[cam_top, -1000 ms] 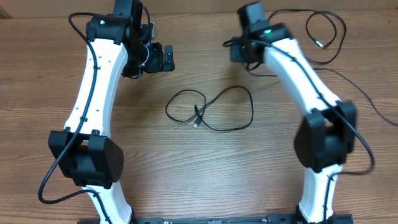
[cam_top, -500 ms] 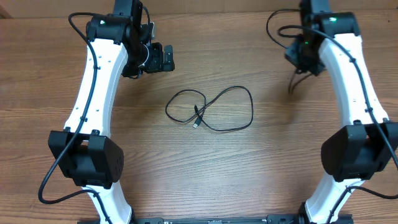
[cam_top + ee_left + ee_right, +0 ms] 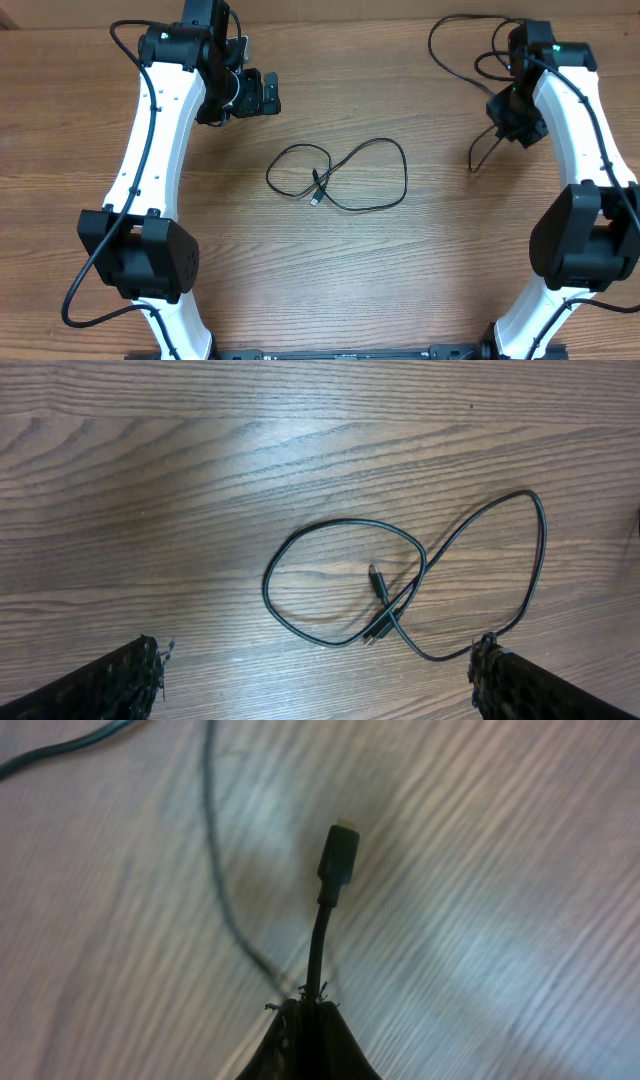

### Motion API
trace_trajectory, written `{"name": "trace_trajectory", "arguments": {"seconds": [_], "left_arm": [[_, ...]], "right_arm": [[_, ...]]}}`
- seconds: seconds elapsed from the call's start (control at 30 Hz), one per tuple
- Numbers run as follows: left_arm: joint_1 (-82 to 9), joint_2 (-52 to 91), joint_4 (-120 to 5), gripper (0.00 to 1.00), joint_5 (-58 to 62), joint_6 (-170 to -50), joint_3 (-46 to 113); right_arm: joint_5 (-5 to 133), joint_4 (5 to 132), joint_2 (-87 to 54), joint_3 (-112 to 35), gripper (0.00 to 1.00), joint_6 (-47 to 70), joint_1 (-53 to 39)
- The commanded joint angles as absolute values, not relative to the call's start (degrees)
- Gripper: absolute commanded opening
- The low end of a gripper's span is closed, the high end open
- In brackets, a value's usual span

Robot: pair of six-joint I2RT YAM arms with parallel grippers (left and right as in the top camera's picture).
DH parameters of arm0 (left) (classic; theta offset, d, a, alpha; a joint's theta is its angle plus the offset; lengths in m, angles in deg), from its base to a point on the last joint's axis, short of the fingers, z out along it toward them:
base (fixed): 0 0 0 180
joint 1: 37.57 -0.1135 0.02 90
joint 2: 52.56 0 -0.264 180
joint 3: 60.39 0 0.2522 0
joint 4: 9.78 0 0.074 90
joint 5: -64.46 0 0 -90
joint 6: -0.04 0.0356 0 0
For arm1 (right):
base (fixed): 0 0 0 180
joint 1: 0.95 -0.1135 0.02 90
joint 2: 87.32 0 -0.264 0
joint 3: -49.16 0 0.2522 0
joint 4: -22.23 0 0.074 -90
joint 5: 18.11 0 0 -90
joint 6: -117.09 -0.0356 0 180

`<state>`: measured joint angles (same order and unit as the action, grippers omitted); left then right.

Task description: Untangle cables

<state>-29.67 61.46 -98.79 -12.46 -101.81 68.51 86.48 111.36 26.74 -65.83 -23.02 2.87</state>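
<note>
My right gripper carries the second black cable back a little over empty wood next, and then I release the cable there.
A thin black cable (image 3: 345, 178) lies on the wooden table in a figure-eight loop, its plug ends near the crossing; it also shows in the left wrist view (image 3: 400, 585). My left gripper (image 3: 262, 94) is open and empty, hovering above and left of that loop (image 3: 315, 675). My right gripper (image 3: 515, 125) is at the far right, shut on a second black cable (image 3: 480, 150) just behind its plug (image 3: 338, 855). That cable hangs from the jaws (image 3: 310, 1010) above the table and trails up to the back edge.
More black cord (image 3: 455, 40) loops at the back right near the table's far edge, beside the right arm. The table's back edge runs along the top of the overhead view.
My right arm has swung from the table's middle back to the far right, carrying the second cable's end with it. The left arm and the figure-eight cable have not moved.
</note>
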Motion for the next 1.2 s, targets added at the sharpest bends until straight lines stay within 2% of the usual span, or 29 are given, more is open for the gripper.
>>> {"name": "trace_trajectory", "arguments": {"seconds": [0.0,0.07,0.17,0.37,0.4,0.43,0.47,0.57,0.63,0.73,0.83,1.0,1.07,1.17], "left_arm": [[-29.28,61.72,-98.74,1.00,-12.42,-102.40,68.86],[-29.28,61.72,-98.74,1.00,-12.42,-102.40,68.86],[-29.28,61.72,-98.74,1.00,-12.42,-102.38,68.86],[-29.28,61.72,-98.68,1.00,-12.42,-102.40,68.86],[-29.28,61.72,-98.68,1.00,-12.42,-102.40,68.86],[-29.28,61.72,-98.68,0.99,-12.42,-102.40,68.86],[-29.28,61.72,-98.68,1.00,-12.42,-102.40,68.86],[-29.28,61.72,-98.68,1.00,-12.42,-102.40,68.86],[-29.28,61.72,-98.68,1.00,-12.42,-102.40,68.88],[-29.28,61.72,-98.70,1.00,-12.42,-102.40,68.86],[-29.28,61.72,-98.68,0.99,-12.40,-102.40,68.88],[-29.28,61.72,-98.70,1.00,-12.40,-102.40,68.86],[-29.28,61.72,-98.70,1.00,-12.40,-102.40,68.86],[-29.28,61.72,-98.59,1.00,-12.40,-102.40,68.88]], "right_arm": [[96.20,110.84,27.59,-63.06,0.04,-28.17,3.37],[98.98,110.82,27.59,-61.94,0.04,-31.23,3.50],[100.82,110.64,27.61,-61.07,0.13,-31.80,4.05],[100.55,110.07,27.61,-60.91,0.14,-31.58,4.55],[100.31,110.03,27.61,-60.91,0.18,-31.39,4.55],[100.27,110.03,27.61,-60.91,0.23,-31.15,4.55],[100.27,110.14,27.61,-60.91,0.40,-31.17,4.55],[99.70,110.14,27.61,-60.91,0.73,-31.17,4.55],[99.11,110.14,27.61,-60.91,0.83,-31.15,4.53],[98.54,109.48,27.61,-60.91,0.89,-29.35,4.55],[98.15,108.37,27.61,-60.91,0.99,-25.88,4.55],[96.29,107.95,27.61,-60.91,1.00,-25.09,4.55],[93.47,107.45,27.61,-60.91,0.97,-24.33,4.55],[87.09,105.31,27.61,-60.91,0.96,-16.96,4.55]]}}
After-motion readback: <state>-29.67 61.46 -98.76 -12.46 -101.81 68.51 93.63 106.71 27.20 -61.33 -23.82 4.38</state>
